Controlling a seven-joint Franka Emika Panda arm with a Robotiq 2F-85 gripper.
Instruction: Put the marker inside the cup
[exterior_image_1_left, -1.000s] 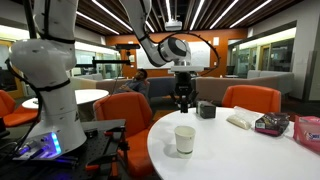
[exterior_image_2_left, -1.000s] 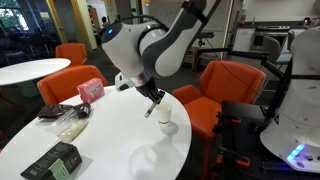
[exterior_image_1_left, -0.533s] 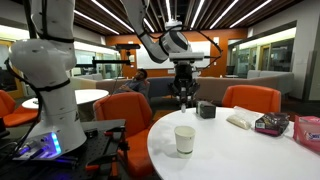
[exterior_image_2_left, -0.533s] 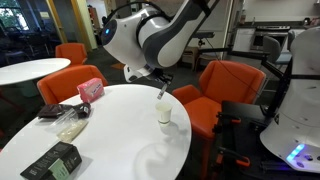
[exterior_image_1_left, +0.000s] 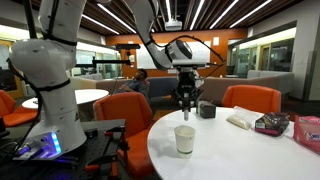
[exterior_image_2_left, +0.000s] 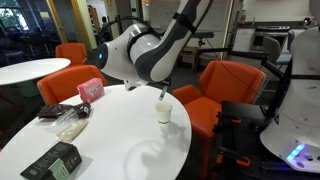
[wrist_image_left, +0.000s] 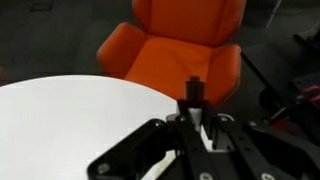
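The white marker needs to go down into the opening of the off-white cup (exterior_image_1_left: 185, 139) before my gripper opens, because there is still a gap between the marker and the cup's rim.
The off-white paper cup (exterior_image_1_left: 185, 139) stands upright near the edge of the round white table (exterior_image_1_left: 240, 150); it also shows in an exterior view (exterior_image_2_left: 165, 112). My gripper (exterior_image_1_left: 186, 101) hangs tilted above the cup, a clear gap over its rim, and also shows in an exterior view (exterior_image_2_left: 161, 91). In the wrist view my gripper (wrist_image_left: 195, 110) is shut on the white marker (wrist_image_left: 194, 91), whose end sticks out past the fingers. The cup is hidden by the fingers in the wrist view.
A small dark grey box (exterior_image_1_left: 206, 109) stands behind the cup. Snack packets (exterior_image_1_left: 270, 123), a pink box (exterior_image_2_left: 90, 89) and a black box (exterior_image_2_left: 52, 160) lie on the table's other side. Orange chairs (exterior_image_2_left: 225, 85) ring the table.
The gripper has moved a little sideways and is now higher above the cup. The cup has not moved.
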